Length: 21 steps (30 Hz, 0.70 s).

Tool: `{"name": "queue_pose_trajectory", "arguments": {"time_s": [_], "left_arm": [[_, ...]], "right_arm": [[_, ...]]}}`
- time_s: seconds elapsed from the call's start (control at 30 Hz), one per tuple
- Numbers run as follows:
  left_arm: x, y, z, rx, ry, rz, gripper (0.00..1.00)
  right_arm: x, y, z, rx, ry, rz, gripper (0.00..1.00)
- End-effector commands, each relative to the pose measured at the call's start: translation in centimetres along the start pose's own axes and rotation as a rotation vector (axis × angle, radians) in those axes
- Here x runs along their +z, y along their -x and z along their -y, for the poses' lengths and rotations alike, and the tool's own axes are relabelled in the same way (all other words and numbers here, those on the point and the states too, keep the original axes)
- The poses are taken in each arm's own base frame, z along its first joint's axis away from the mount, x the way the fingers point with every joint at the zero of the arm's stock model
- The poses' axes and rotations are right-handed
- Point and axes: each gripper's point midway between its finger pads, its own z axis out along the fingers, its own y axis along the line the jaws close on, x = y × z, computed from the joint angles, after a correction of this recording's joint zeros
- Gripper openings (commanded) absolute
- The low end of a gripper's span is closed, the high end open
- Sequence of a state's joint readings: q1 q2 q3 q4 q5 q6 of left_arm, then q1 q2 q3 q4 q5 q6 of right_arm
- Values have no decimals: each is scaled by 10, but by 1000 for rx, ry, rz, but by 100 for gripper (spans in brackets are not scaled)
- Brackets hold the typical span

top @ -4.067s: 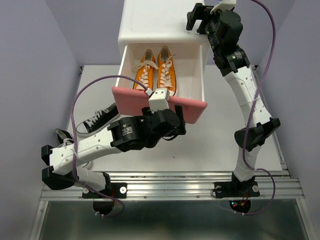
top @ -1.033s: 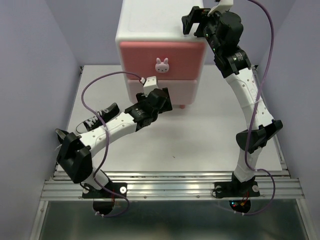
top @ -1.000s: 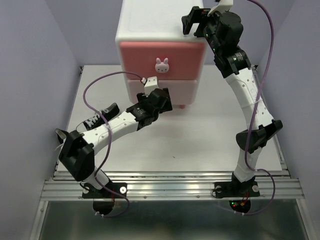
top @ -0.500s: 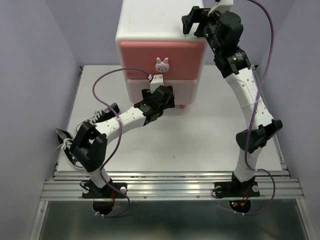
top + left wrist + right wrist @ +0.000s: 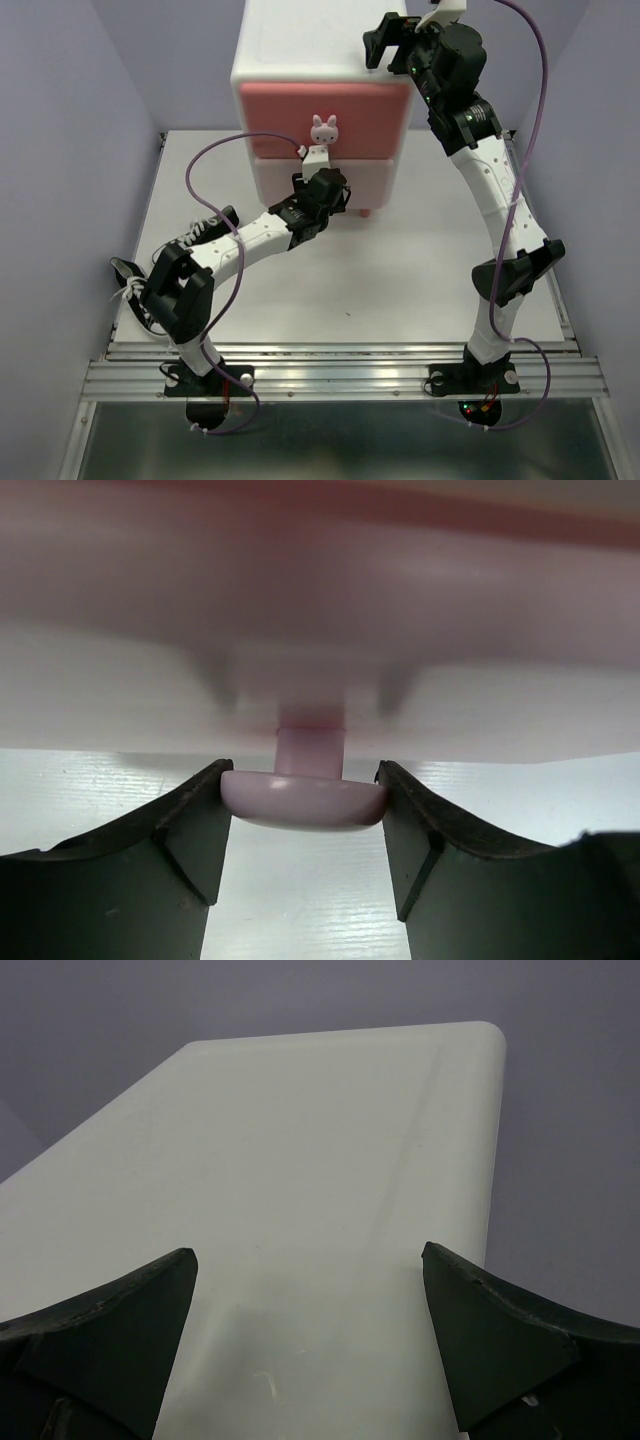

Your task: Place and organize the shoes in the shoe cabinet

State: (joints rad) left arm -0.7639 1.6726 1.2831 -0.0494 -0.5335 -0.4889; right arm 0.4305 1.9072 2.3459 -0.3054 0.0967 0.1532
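Next, my left gripper moves back over the clear tabletop before the metal bar (image 5: 321, 308) and releases the drawer's knob, since that open part lies back from my gripper.
The white shoe cabinet (image 5: 300, 50) stands at the back with both drawers shut. The darker pink upper drawer (image 5: 360, 110) shows its bunny knob (image 5: 322, 128). My left gripper (image 5: 333, 187) is at the pale pink lower drawer (image 5: 378, 180). In the left wrist view its fingers (image 5: 195, 830) press both sides of that drawer's knob (image 5: 303, 798). My right gripper (image 5: 392, 42) is open, resting over the cabinet's top (image 5: 300, 1160) at its right edge. Two black sneakers lie at the left, one (image 5: 195, 237) partly behind my left arm and one (image 5: 128, 290) near the table edge. The orange sneakers are out of view.
The white table (image 5: 400, 280) runs from the cabinet to the metal rail (image 5: 340, 375) at the near edge. Purple walls close in on both sides. The left arm's purple cable (image 5: 200, 180) loops above the table's left part.
The upper drawer, open earlier with the orange pair inside, is now shut. My left gripper moved forward to the lower drawer and closed around its knob. The right arm has not moved.
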Motion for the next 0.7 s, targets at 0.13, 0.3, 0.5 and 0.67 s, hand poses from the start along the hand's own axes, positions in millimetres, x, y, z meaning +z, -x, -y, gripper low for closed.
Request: {"name": "queue_pose_trajectory", "arguments": {"time_s": [0.13,0.3,0.5,0.67], "left_arm": [[-66,-11,2,-190,-46,3,0],[-139,-89,6,-210,-55,-184,0],[-207,-149,-1,-230,-34,-347,0],[-241,-207,-20,-165,8,-470,0]], "right_arm": [[-4,-196,12,-14,-35,-543,99],[-9,-205,13,-9,-35,-566,97],[-9,-211,13,-11,-25,-575,96],[-10,-220,13,-8,-18,-585,95]]}}
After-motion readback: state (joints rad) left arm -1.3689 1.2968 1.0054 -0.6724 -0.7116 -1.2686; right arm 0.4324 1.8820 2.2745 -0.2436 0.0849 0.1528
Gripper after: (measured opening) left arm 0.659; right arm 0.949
